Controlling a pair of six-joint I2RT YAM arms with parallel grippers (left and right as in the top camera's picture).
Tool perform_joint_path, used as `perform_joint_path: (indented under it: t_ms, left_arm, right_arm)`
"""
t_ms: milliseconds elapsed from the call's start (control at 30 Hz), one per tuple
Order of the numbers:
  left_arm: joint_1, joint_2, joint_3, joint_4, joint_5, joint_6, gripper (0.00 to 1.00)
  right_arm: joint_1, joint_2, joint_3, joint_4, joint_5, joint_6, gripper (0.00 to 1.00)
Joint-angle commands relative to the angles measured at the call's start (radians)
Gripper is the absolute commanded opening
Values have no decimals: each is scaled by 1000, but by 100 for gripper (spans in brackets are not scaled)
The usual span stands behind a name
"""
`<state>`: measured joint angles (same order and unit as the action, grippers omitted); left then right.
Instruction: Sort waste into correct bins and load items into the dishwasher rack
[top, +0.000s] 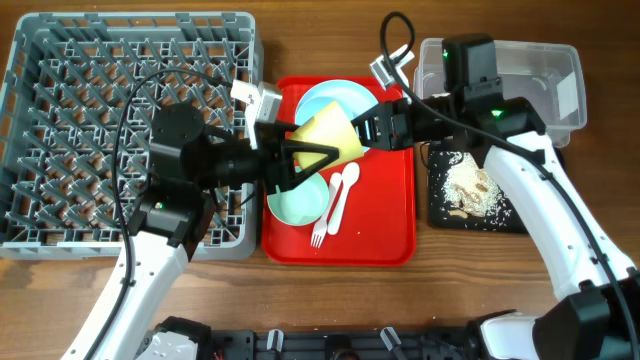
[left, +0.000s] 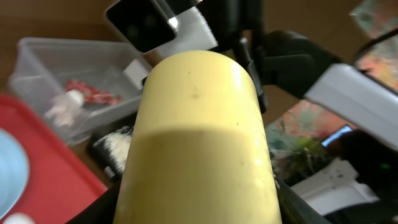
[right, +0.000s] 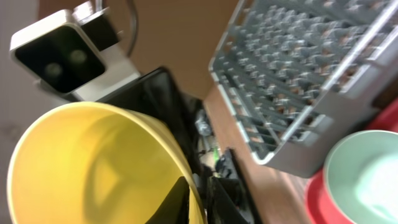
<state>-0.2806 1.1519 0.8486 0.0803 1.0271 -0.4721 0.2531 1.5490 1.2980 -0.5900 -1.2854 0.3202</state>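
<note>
I will next swing my left gripper over the empty rack wires, which are below it and to its left in the overhead view, then lower the cup (top: 325, 140) with its opening down and let go.
The small yellow cup (top: 325, 140) hangs over the red serving tray (top: 390, 225), held by both arms. My left gripper (top: 328, 160) is shut around its body (left: 199, 137). My right gripper (top: 362, 130) pinches its rim, one finger inside (right: 199, 199). The light blue bowl (top: 335, 98), pale green bowl (top: 295, 200), white fork (top: 322, 225) and spoon (top: 345, 190) lie on the tray. The grey rack (top: 80, 120) stands at the left. The clear tub (top: 540, 70) holds the red-and-white wrapper (left: 93, 93) and napkin (left: 65, 109). Beige scraps (top: 470, 185) lie in the black tray (top: 436, 212). No white plate shows.
The right arm reaches across the clear tub and the black tray at the right. The left arm lies over the rack's right side, with cables looping above it. Bare wooden table runs along the front edge.
</note>
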Motion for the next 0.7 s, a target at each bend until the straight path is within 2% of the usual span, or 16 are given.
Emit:
perform_joint_path:
  t_ms: [0, 67, 167, 233, 300, 367, 433, 667]
  left_arm:
    - [6, 8, -4, -157, -271, 155, 29]
    - [32, -2, -4, -229, -358, 185, 21]
    - [96, -36, -4, -346, -515, 186, 17]
    - [140, -64, -4, -425, -607, 185, 22]
    - [220, -117, 5, -545, -729, 185, 12]
    - [301, -160, 27, -649, -803, 185, 9]
    - [370, -184, 50, -727, -856, 185, 4]
    - [495, -163, 70, -948, -917, 177, 4]
  right_arm:
    - [-19, 7, 2, -8, 208, 2, 15]
    - [-46, 7, 3, -40, 414, 0, 15]
    - [-89, -3, 4, -105, 606, -30, 15]
    - [-111, -24, 8, -163, 686, -62, 15]
    - [-126, -61, 27, -281, 866, -90, 15]
    - [-137, -103, 47, -394, 1006, -114, 15]
    - [-154, -137, 47, -452, 1054, -112, 14]
    - [-214, -165, 47, -545, 1068, -137, 14]
